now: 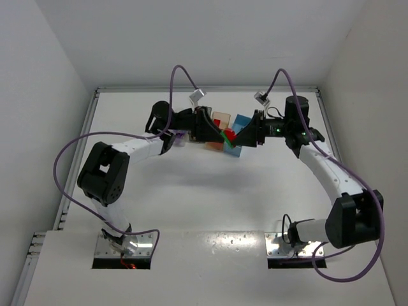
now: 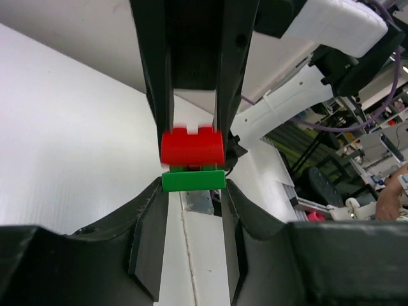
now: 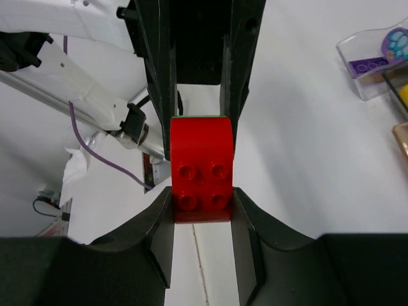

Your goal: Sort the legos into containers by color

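My left gripper next needs to tip down and outward over the light blue bin [image 1: 242, 120] once the red lego is off, and release the green, as their colors differ.
A red lego [image 3: 200, 167] joined to a green lego [image 2: 193, 180] hangs in the air between both grippers, above the back middle of the table; the pair also shows in the top view [image 1: 228, 134]. My left gripper [image 2: 193, 191] is shut on the green lego. My right gripper [image 3: 201, 204] is shut on the studded red lego, which also shows in the left wrist view [image 2: 191, 147]. The two grippers [image 1: 213, 132] [image 1: 239, 135] face each other tip to tip. The tan-peach bin [image 1: 221, 118] and the light blue bin [image 1: 242, 120] lie just behind and under them, partly hidden.
A clear bin [image 3: 373, 64] with purple pieces sits at the right wrist view's upper right, and a yellow lego [image 3: 403, 95] shows beside it. The clear bin also shows under the left arm [image 1: 182, 136]. White walls close the table at the back and on both sides.
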Robot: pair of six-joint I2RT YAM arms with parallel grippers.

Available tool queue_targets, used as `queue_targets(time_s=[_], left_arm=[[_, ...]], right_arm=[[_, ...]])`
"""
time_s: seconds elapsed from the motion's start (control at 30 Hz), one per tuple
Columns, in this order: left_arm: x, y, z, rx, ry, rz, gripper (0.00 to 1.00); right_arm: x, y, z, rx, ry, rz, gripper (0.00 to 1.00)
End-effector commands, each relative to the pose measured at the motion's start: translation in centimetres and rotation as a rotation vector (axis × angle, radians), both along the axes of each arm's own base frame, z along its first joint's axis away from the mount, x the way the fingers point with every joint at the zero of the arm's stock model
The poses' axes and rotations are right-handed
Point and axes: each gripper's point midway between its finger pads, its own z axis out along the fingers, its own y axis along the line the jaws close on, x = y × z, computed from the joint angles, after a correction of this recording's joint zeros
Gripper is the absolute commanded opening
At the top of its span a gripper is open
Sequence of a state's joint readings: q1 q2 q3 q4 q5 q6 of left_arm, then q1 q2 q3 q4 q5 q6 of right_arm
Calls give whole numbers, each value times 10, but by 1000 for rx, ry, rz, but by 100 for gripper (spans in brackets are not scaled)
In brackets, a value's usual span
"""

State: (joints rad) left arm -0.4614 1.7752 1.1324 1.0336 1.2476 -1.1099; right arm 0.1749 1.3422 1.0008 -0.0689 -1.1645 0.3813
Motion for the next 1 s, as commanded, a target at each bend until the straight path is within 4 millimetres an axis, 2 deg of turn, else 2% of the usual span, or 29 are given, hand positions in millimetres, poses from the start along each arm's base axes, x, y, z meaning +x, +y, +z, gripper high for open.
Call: queue_targets(time_s=[0.0, 0.17, 0.3, 0.33, 0.4, 0.43, 0.47, 0.5, 0.53, 0.57, 0.63, 0.67, 0.7, 0.8, 0.83, 0.87, 0.9, 0.97], left_arm=[[-17, 19, 3, 7, -93, -49, 5], [-7, 16, -15, 71, -52, -20, 5], [18, 7, -17, 76, -99, 39, 3], [32, 3, -12, 71, -122, 89, 3], [53, -1, -22, 132, -73, 171, 3], [71, -11, -19, 148, -162, 216, 3], [95, -16, -25, 197, -171, 321, 3], [103, -18, -43, 281, -127, 352, 3], [114, -29, -31, 291, -207, 381, 3], [133, -33, -54, 356, -189, 448, 3], [145, -44, -62, 414, -191, 499, 5], [159, -40, -72, 456, -193, 560, 5], [161, -47, -89, 495, -184, 563, 5], [169, -53, -106, 542, -182, 592, 6], [166, -59, -122, 563, -166, 576, 6], [173, -59, -122, 572, -168, 597, 6], [171, -66, -126, 573, -170, 584, 7], [177, -66, -142, 607, -163, 591, 7]], right_arm=[[27, -28, 38, 4, -164, -126, 0], [22, -49, 29, -1, -141, -208, 0], [14, -55, 23, -8, -118, -237, 0], [12, -56, 24, -15, -131, -244, 0], [10, -58, 18, -33, -110, -264, 0], [11, -60, 15, -48, -116, -289, 0], [10, -65, 15, -58, -106, -316, 0], [14, -68, 7, -77, -95, -343, 0], [13, -71, 9, -81, -101, -363, 0], [14, -73, 6, -94, -99, -374, 0], [17, -83, 3, -115, -84, -422, 0], [17, -84, 5, -118, -93, -431, 0], [19, -89, 2, -125, -79, -453, 0], [24, -98, 1, -131, -77, -491, 0], [25, -102, 1, -132, -77, -501, 0], [26, -103, 1, -136, -77, -510, 0], [27, -105, 1, -136, -76, -519, 0], [29, -108, 4, -135, -85, -529, 0]])
